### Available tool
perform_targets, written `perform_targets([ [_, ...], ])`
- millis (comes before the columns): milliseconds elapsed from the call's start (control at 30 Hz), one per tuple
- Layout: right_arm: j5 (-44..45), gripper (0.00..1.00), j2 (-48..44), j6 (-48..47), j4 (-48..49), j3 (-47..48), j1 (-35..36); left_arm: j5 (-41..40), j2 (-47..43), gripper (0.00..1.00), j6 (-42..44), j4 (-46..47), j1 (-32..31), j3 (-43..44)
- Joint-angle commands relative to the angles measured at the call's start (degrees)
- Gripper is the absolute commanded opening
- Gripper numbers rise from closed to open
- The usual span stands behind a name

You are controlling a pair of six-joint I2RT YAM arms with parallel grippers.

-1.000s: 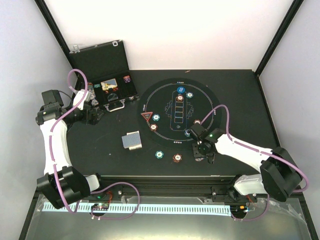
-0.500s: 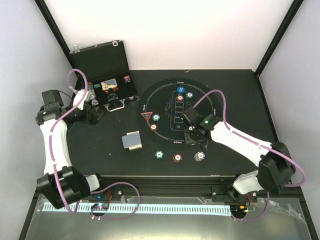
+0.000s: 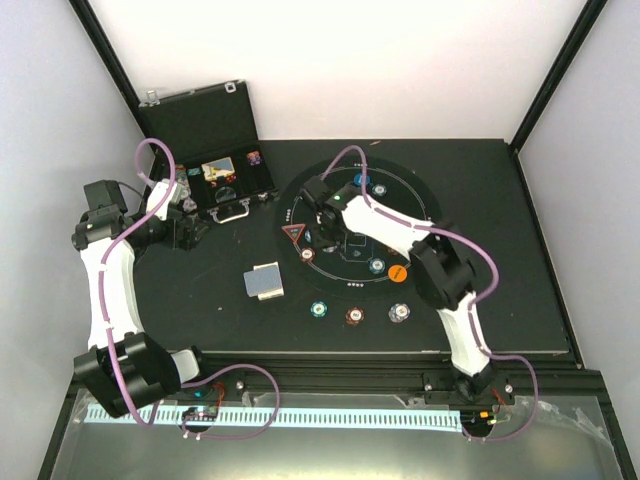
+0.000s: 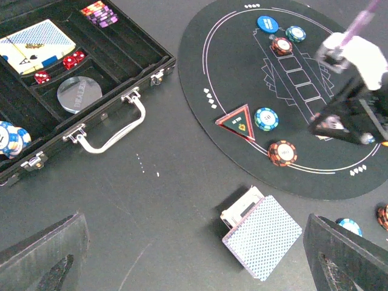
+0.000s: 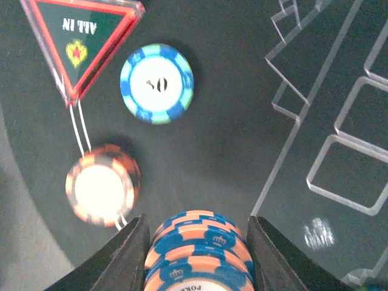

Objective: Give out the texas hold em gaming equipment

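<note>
The spot beside the brown and teal chips is bare. My right gripper should next move down toward it and let go of the stack on the mat.
My right gripper is shut on a stack of orange and blue chips low over the left part of the mat; in the top view it is beside the red triangle marker. Ahead of it lie the marker, a teal chip and a brown chip. The deck of patterned-back cards lies on the table left of the mat. My left gripper is wide open and empty, above the table near the case.
The open black case holds cards, red dice and chips at the back left. On the round black mat lie a blue disc, an orange disc and a teal chip. Teal, brown and grey chips lie near its front edge.
My right arm swung from the front right of the mat across to its left side by the triangle marker. A grey chip was left at the front. The left arm has not moved.
</note>
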Motion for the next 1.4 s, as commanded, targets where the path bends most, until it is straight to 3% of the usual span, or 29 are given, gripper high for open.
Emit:
perform_targets([
  [0,1.1,0.31,8.9,-3.5,-6.1,12.2,0.1,0.8,-0.5,0.99,0.5,0.4,0.2,0.0],
  [200,0.6,0.31,15.1,-3.8,-8.3,19.4,-0.1,0.8,-0.6,0.99,0.8,-0.2,0.2,0.4],
  [567,0.6,0.32,16.4,-4.2,-8.1,18.3,-0.2,0.9,-0.9,0.99,1.0,-0.5,0.2,0.1],
  [800,0.7,0.55,17.1,-4.9,-8.7,18.8,-0.8,0.8,-1.5,0.99,1.0,-0.6,0.3,0.1],
  [1167,3.4,0.68,12.3,-5.9,-11.4,20.1,-1.3,0.9,-1.8,0.99,0.9,-0.6,0.2,-0.3],
  [1367,6.0,0.78,1.0,-5.9,-9.1,7.5,-1.7,0.8,-1.8,0.99,1.2,-0.5,0.2,-0.4],
])
